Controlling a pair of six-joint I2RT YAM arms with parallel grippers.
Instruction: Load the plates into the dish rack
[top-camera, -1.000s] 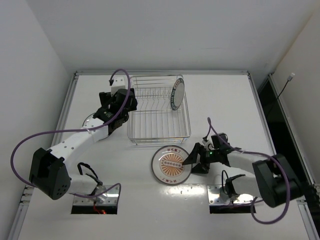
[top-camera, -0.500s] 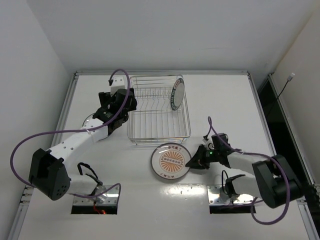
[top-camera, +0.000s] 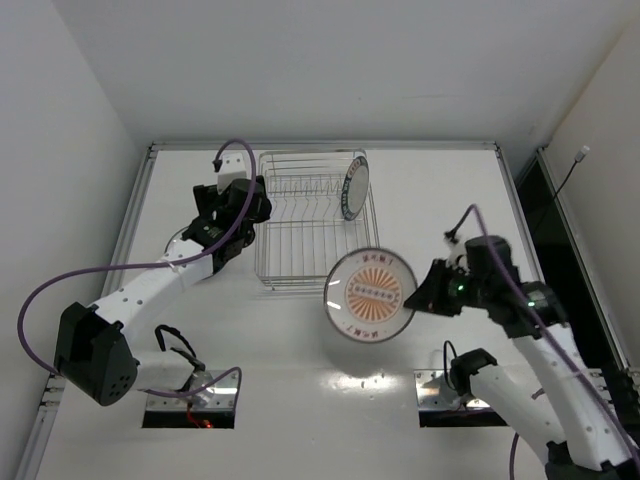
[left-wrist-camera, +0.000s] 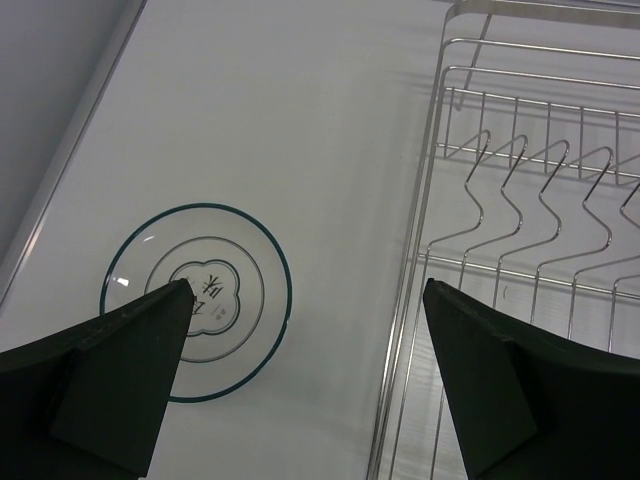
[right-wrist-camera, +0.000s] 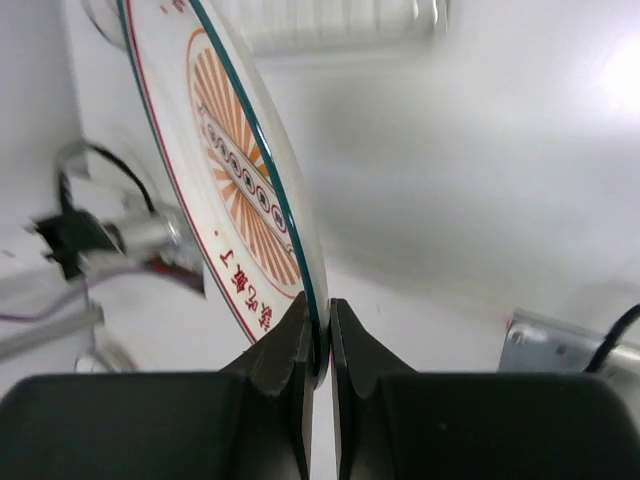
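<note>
I should next swing my right gripper outward over the dish rack's bare wires (top-camera: 332, 203), which lie there beside the upright plate, lower the orange-brown plate (top-camera: 371, 292) in and release.
My right gripper (top-camera: 424, 293) (right-wrist-camera: 318, 330) is shut on the rim of the orange-brown patterned plate (top-camera: 371, 292) (right-wrist-camera: 238, 175). It holds that plate tilted in the air, just in front of the dish rack (top-camera: 318, 225). A white plate with a dark teal rim (top-camera: 354, 188) stands upright at the rack's back right. Another teal-rimmed plate (left-wrist-camera: 198, 295) lies flat on the table left of the rack (left-wrist-camera: 520, 210). My left gripper (top-camera: 218, 232) (left-wrist-camera: 307, 290) hangs open above the gap between that plate and the rack, holding nothing.
The rack's rows of wire tines (left-wrist-camera: 545, 180) are bare on the left and in the middle. A raised table rim (top-camera: 135, 215) runs along the left side. Mounting plates and cables (top-camera: 190, 400) sit at the near edge.
My right gripper has shut on the patterned plate's rim and lifted it off the table, up and toward the rack. The left arm has barely moved.
</note>
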